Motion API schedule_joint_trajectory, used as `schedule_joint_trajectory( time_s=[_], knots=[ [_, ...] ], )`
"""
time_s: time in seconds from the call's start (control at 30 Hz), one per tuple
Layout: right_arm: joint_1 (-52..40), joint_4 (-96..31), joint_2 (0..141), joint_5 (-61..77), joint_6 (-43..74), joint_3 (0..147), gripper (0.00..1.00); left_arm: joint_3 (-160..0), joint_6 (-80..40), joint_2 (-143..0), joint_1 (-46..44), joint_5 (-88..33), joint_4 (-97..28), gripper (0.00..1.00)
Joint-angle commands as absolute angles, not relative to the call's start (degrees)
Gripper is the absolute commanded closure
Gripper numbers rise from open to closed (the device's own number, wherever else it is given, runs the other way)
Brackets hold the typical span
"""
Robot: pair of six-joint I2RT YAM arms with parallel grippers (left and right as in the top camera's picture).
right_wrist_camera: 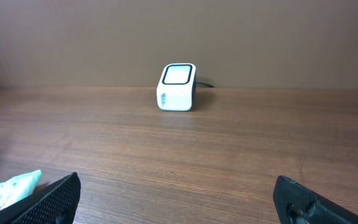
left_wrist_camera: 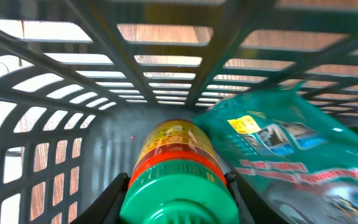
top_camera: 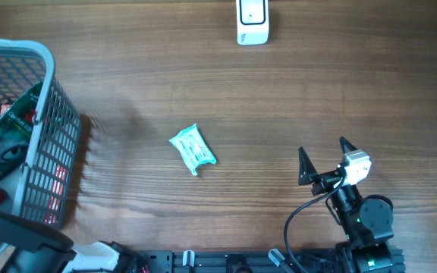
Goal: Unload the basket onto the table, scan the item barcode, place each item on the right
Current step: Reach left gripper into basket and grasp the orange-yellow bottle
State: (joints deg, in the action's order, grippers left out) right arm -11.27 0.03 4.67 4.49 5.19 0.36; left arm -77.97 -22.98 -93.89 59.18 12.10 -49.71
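My left gripper rises from the basket next, crosses to the right in the overhead view and lowers to release the bottle beside the packet, where the tabletop is clear.
In the left wrist view my left gripper is down inside the grey basket. Its fingers press on both sides of a bottle with a green cap, an orange band and a yellow label, which lies on the basket floor. The white barcode scanner stands at the far edge of the table and shows in the right wrist view as well, scanner. My right gripper hovers open near the front right, nothing between its fingers.
A teal crinkled bag lies right beside the bottle in the basket, which stands at the table's left edge. A small white and teal packet lies mid-table, left of the right gripper.
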Motion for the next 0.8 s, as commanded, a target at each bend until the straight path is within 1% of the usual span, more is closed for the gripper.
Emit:
schedule_joint_trajectory(
  time_s=[0.0, 0.1, 0.2, 0.27, 0.33, 0.47, 0.53, 0.6, 0.77],
  knots=[
    [-11.46, 0.21, 4.67, 4.91, 6.15, 0.3, 0.0, -78.41, -23.62, -87.35, 57.3, 10.46, -49.47, 0.71],
    [-11.46, 0.21, 4.67, 4.91, 6.15, 0.3, 0.0, -78.41, -26.28, -81.78, 54.94, 10.0, -49.25, 0.69],
    [-11.46, 0.21, 4.67, 4.91, 6.13, 0.3, 0.0, -78.41, -30.11, -76.6, 53.49, 5.15, -48.18, 0.66],
    [-11.46, 0.23, 4.67, 4.91, 6.13, 0.3, 0.0, -78.41, -32.56, -72.95, 52.86, -0.91, -46.74, 0.64],
    [-11.46, 0.21, 4.67, 4.91, 6.13, 0.3, 0.0, -78.41, -35.53, -69.43, 52.51, -6.66, -44.62, 0.64],
    [-11.46, 0.21, 4.67, 4.91, 6.13, 0.3, 0.0, -78.41, -42.78, -63.2, 52.36, -23.9, -38.87, 0.65],
    [-11.46, 0.21, 4.67, 4.91, 6.13, 0.3, 0.0, -78.41, -45.17, -61.49, 51.22, -29.85, -37.28, 0.66],
    [-11.46, 0.23, 4.67, 4.91, 6.15, 0.3, 0.0, -78.41, -45.69, -60.18, 48.45, -32.62, -36.6, 0.67],
    [-11.46, 0.21, 4.67, 4.91, 6.13, 0.3, 0.0, -78.41, -45.67, -57.65, 34.48, -33.17, -35.33, 0.69]
  ],
)
